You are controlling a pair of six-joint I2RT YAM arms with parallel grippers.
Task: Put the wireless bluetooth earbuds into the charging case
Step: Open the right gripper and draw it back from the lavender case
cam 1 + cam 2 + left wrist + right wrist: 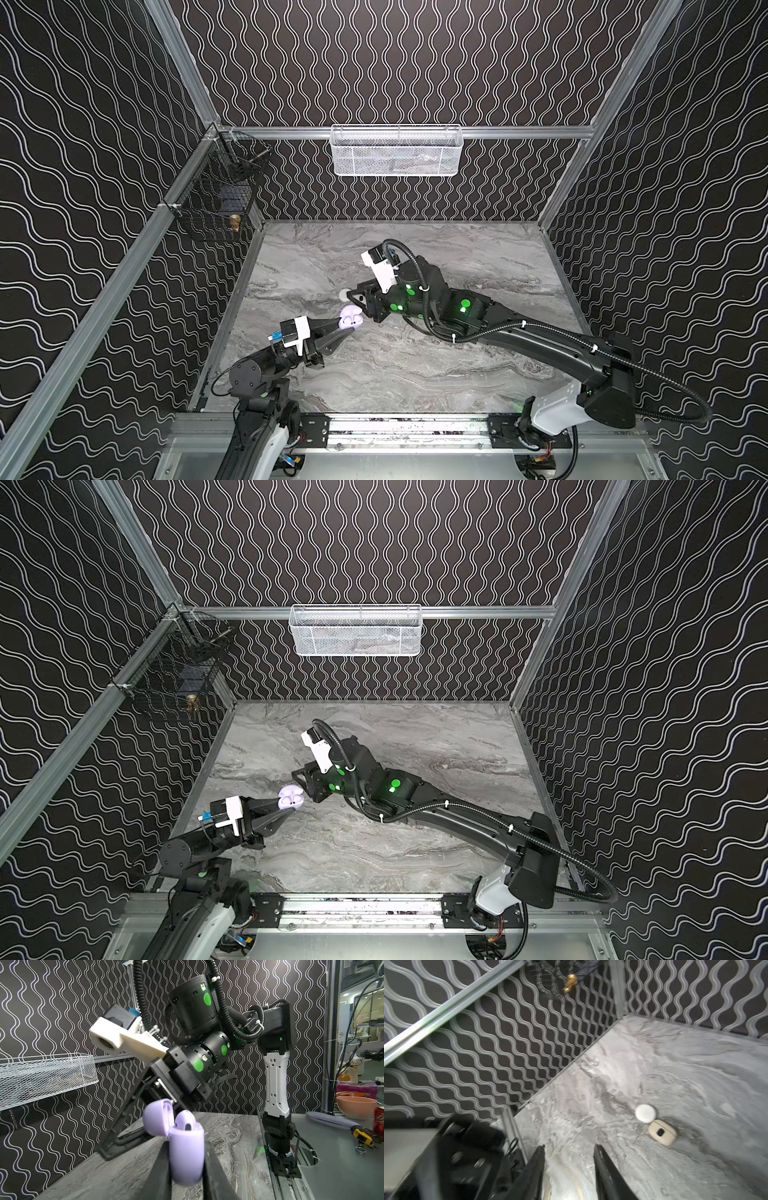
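My left gripper will next turn to point down, set the case down on the bare marble next to the cream case and let go of it, because the tabletop is below.
A pale lavender charging case (350,319) (291,798) (186,1157) is held off the marble table with its lid (158,1118) swung open. My left gripper (352,328) (186,1147) is shut on the case's lower body, one finger on each side. A lavender earbud (185,1121) sits in the case's mouth. My right gripper (357,303) (569,1147) hangs just behind and to the right of the case, pointing down at the table. It is open, with only bare marble between its fingers.
A small cream case (662,1132) lies shut on the table with a separate round white case (645,1113) (344,295) beside it, just behind the right gripper. A white mesh basket (397,151) hangs on the back wall. A black wire basket (216,195) is in the left corner.
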